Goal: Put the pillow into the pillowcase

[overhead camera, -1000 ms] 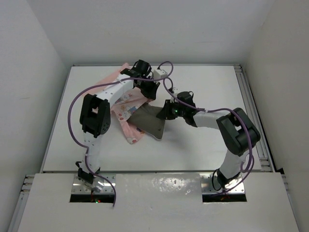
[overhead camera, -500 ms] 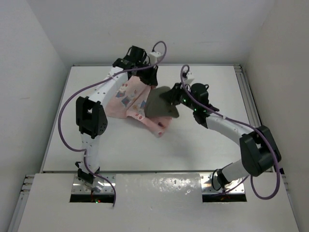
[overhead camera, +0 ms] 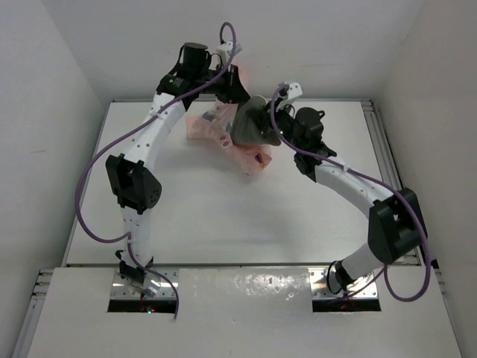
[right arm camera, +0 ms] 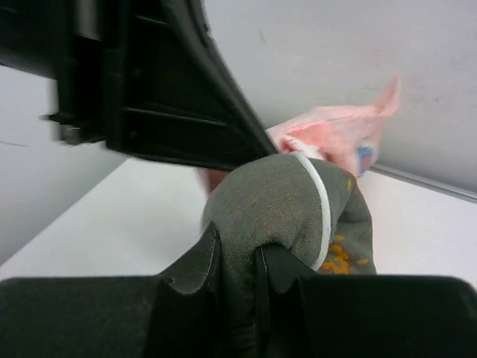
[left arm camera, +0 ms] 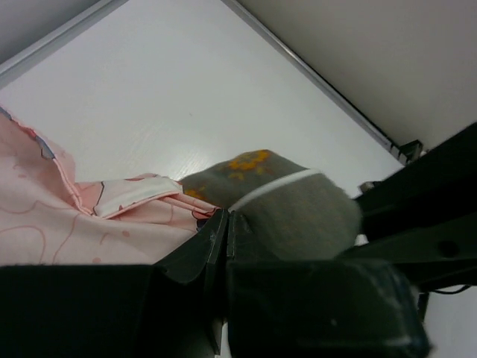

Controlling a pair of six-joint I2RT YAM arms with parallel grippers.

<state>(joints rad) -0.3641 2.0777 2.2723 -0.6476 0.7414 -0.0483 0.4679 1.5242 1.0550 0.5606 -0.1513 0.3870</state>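
The right gripper moves down toward the tabletop beside the pink pillowcase next and releases the pillow's fold there, because the pillow hangs bunched above the table.
The grey-olive pillow hangs bunched above the back of the table, a fold of it pinched in my right gripper. In the right wrist view the fold with its pale trim sits between the shut fingers of that gripper. My left gripper is raised just above and left of it, shut on the edge of the pink printed pillowcase, which droops down to the table. In the left wrist view the pillowcase lies left of the shut gripper, and the pillow is right against it.
The white table has walls close at the back and both sides. A metal rail runs along the right edge. Purple cables loop off both arms. The two grippers are nearly touching.
Both arms have risen and moved toward the back wall, carrying the pillow and pillowcase up off the middle of the table. The cloth is now bunched and hanging.
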